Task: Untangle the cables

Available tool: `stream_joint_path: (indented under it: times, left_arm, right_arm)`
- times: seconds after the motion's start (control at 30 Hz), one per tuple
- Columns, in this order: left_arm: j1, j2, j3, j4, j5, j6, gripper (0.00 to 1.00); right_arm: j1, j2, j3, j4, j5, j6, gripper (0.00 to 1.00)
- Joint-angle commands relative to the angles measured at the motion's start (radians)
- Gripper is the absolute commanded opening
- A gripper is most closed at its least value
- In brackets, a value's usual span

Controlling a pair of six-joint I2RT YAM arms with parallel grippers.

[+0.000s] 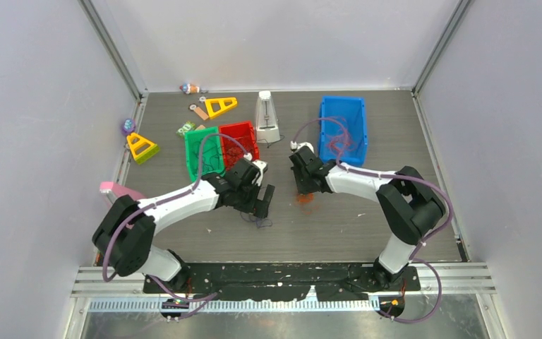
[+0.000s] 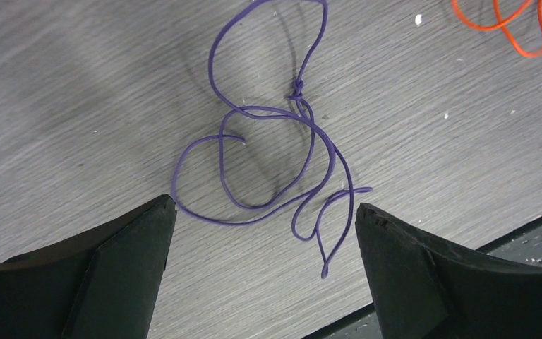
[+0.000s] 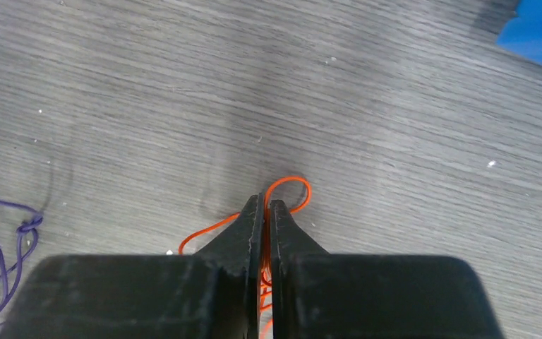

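Note:
My left gripper moves down next onto the crossed loops of the thin purple cable.
Two of the cables lie apart on the grey table. A thin purple cable (image 2: 297, 89) sprawls in loose loops with a small knot, and my left gripper (image 2: 265, 205) stands open just above and short of it, touching nothing. In the top view this purple cable (image 1: 262, 222) is at the left gripper (image 1: 261, 205). An orange-red cable (image 3: 291, 179) is pinched between the shut fingers of my right gripper (image 3: 266, 201), one loop sticking out past the tips. In the top view the right gripper (image 1: 303, 189) stands over the orange-red cable (image 1: 305, 200).
Behind the grippers stand a green bin (image 1: 192, 152), a red bin (image 1: 236, 127) and a blue bin (image 1: 342, 99) with thin strands in it. A white upright object (image 1: 267, 116), two yellow triangles (image 1: 220, 106) (image 1: 142, 147) and a pink item (image 1: 116, 189) sit toward the back and left.

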State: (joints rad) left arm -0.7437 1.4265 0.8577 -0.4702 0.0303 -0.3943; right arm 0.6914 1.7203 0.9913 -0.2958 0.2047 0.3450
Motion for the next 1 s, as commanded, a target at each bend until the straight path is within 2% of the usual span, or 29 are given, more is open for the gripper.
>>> stream_joint_path:
  times: [0.0,0.17,0.37,0.57,0.63,0.7,0.73,0.8,0.97]
  left_arm:
    - [-0.02,0.062,0.02,0.048,0.012,-0.041,0.99]
    - [-0.026,0.116,0.02,0.048,0.002,-0.063,0.97]
    - [-0.029,0.192,0.011,0.075,-0.021,-0.102,0.79]
    - [-0.036,0.217,-0.023,0.135,-0.068,-0.139,0.3]
    - [-0.037,0.23,-0.023,0.137,-0.077,-0.139,0.14]
    - [-0.037,0.236,-0.022,0.136,-0.082,-0.136,0.02]
    - [-0.037,0.235,-0.023,0.134,-0.087,-0.134,0.0]
    - [-0.037,0.215,-0.027,0.128,-0.102,-0.13,0.0]
    - [-0.037,0.103,-0.013,0.054,-0.152,-0.096,0.0]
  right_arm:
    - [-0.022,-0.139,-0.007,0.008,0.004,0.0,0.06]
    - [-0.09,-0.269,0.023,-0.038,0.001,-0.02,0.05]
    - [-0.219,-0.375,0.134,-0.095,0.028,-0.065,0.05]
    - [-0.364,-0.319,0.289,-0.103,0.124,-0.065,0.05]
    - [-0.389,-0.26,0.344,-0.088,0.15,-0.069,0.1]
    - [-0.409,-0.183,0.421,-0.109,0.127,-0.075,0.37]
    - [-0.414,-0.16,0.476,-0.12,0.123,-0.074,0.73]
    - [-0.415,-0.118,0.528,-0.16,0.124,-0.064,0.99]
    - [-0.416,-0.2,0.449,-0.109,0.062,-0.049,0.95]
